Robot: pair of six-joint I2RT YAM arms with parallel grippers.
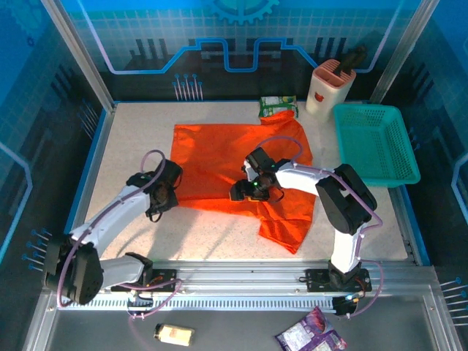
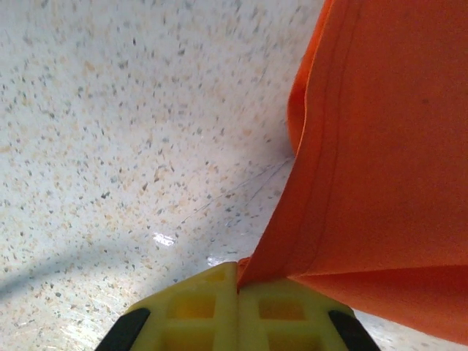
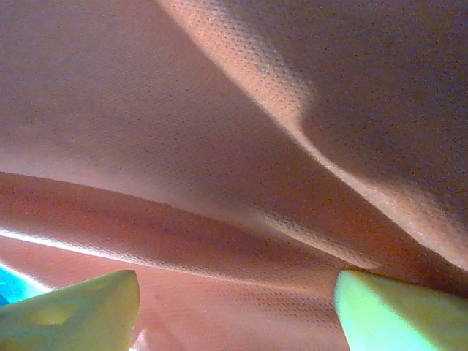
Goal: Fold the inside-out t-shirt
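Observation:
The left gripper draws away from my right gripper toward the bare tabletop beside it next and releases the t-shirt's hem, since the t-shirt's near edge sags.
The inside-out t-shirt (image 1: 234,157) is bright orange and lies spread on the speckled table, with one part trailing toward the front right (image 1: 289,219). My left gripper (image 1: 172,191) sits at the shirt's lower left corner. In the left wrist view its yellow fingers (image 2: 197,307) are shut on the t-shirt's hem (image 2: 252,274), and the cloth (image 2: 380,161) rises away to the right. My right gripper (image 1: 245,191) is at the shirt's lower middle edge. Its fingertips (image 3: 80,307) stand wide apart, open, with wrinkled orange cloth (image 3: 234,146) close in front of them.
A teal mesh basket (image 1: 374,142) stands at the right edge of the table. A pink-and-white holder (image 1: 329,86) and a green packet (image 1: 278,106) are at the back. Bare tabletop (image 1: 131,139) lies left of the shirt. Small packets (image 1: 311,338) lie beyond the front rail.

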